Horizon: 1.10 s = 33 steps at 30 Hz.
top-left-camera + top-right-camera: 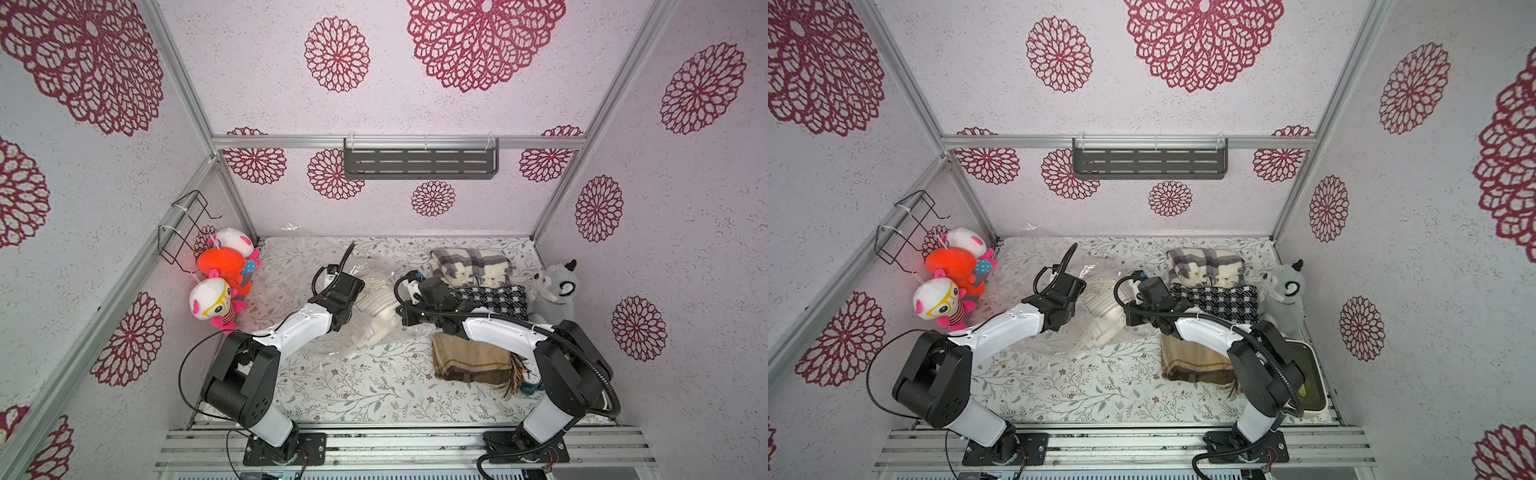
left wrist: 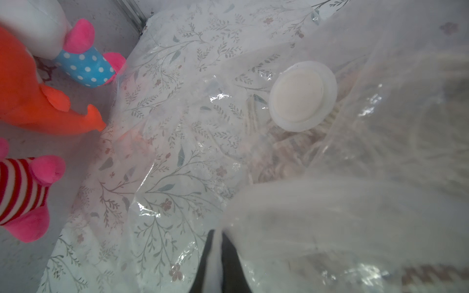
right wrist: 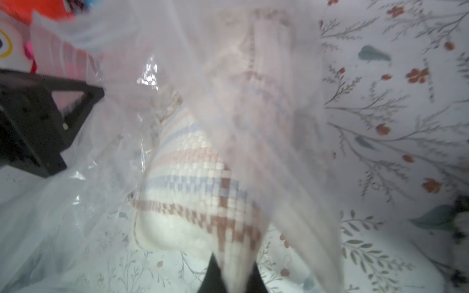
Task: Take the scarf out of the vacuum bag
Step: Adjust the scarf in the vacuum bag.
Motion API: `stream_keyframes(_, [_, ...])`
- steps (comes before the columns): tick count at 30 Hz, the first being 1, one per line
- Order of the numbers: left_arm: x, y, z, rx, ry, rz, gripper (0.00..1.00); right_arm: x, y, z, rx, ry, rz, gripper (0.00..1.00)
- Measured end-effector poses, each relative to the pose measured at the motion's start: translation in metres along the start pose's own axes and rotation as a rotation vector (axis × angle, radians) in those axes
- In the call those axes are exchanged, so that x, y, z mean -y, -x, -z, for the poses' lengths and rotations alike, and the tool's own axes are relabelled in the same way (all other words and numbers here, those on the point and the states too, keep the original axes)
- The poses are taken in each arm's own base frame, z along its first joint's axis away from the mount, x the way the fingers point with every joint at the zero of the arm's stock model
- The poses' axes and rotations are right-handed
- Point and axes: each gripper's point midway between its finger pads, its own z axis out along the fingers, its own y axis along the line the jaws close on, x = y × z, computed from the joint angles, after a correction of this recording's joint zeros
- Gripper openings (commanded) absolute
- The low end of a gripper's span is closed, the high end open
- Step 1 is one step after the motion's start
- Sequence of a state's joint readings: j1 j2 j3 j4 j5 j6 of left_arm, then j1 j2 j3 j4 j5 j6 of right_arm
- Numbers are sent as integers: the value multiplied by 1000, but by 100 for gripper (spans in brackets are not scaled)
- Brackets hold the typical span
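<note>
The cream scarf [image 1: 376, 307] still lies partly under film, so the robot's right gripper needs to draw toward the black-and-white check scarf [image 1: 491, 298] and release the pinched end.
The vacuum bag [image 1: 332, 345] [image 1: 1059, 345], clear and crinkly, lies on the floral tabletop between my two arms. Its round white valve cap [image 2: 302, 95] shows in the left wrist view. A cream scarf [image 1: 376, 307] [image 1: 1102, 309] with brown and blue woven stripes lies in the bag's mouth, partly under the film. My left gripper [image 2: 218, 253] is shut on a fold of the bag's plastic [image 2: 165, 152]. My right gripper [image 3: 233, 274] is shut on the scarf [image 3: 193, 182], its end pinched between the dark fingers while bag film [image 3: 76, 203] drapes around it. In both top views the wrists hide the fingertips.
Three folded scarves lie at the right: grey plaid [image 1: 469, 266], black-and-white check [image 1: 490, 303], brown [image 1: 469, 361]. A grey plush [image 1: 555, 291] sits by the right wall. Bright plush toys [image 1: 220, 266] hang under a wire basket [image 1: 187, 228] at left. A white bin [image 1: 1308, 374] stands front right.
</note>
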<state>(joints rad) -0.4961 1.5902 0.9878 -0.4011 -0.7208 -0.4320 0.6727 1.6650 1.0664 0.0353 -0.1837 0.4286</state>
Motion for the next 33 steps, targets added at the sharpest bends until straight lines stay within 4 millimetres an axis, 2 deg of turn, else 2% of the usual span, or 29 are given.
stream_keyframes(2, [2,-3,8,13,-9,-15,0,15,13,2,17,-10,-19,0])
stream_keyframes(4, [3,-3,16,30,-20,-21,0,32,18,-3,11,-32,-35,0])
stream_keyframes(6, [1,2,23,51,-26,-9,0,49,17,-15,-15,-48,-56,0])
stream_keyframes(10, [-1,5,27,65,-25,-3,0,72,8,-35,-78,-57,-86,0])
stream_keyframes(14, [2,3,20,36,15,-40,0,66,-2,-37,-86,-59,-76,0])
stream_keyframes(19, [0,4,9,3,60,-63,0,50,-42,-31,-113,-54,-71,0])
stream_keyframes(21, [-1,3,9,-2,61,-64,0,51,-47,-31,-124,-70,-69,0])
stream_keyframes(23, [1,2,9,-4,52,-65,0,56,-40,-29,-117,-97,-70,21])
stream_keyframes(27, [12,1,8,-11,31,-81,0,58,-15,-25,-50,-112,-77,46])
stream_keyframes(29, [19,0,4,-20,28,-94,0,60,-15,-21,-22,-107,-109,55])
stream_keyframes(32, [26,-6,-2,-40,23,-111,0,62,-25,-12,1,-100,-173,60])
stream_keyframes(33, [28,-8,-3,-48,18,-116,0,62,-28,-9,11,-98,-202,65])
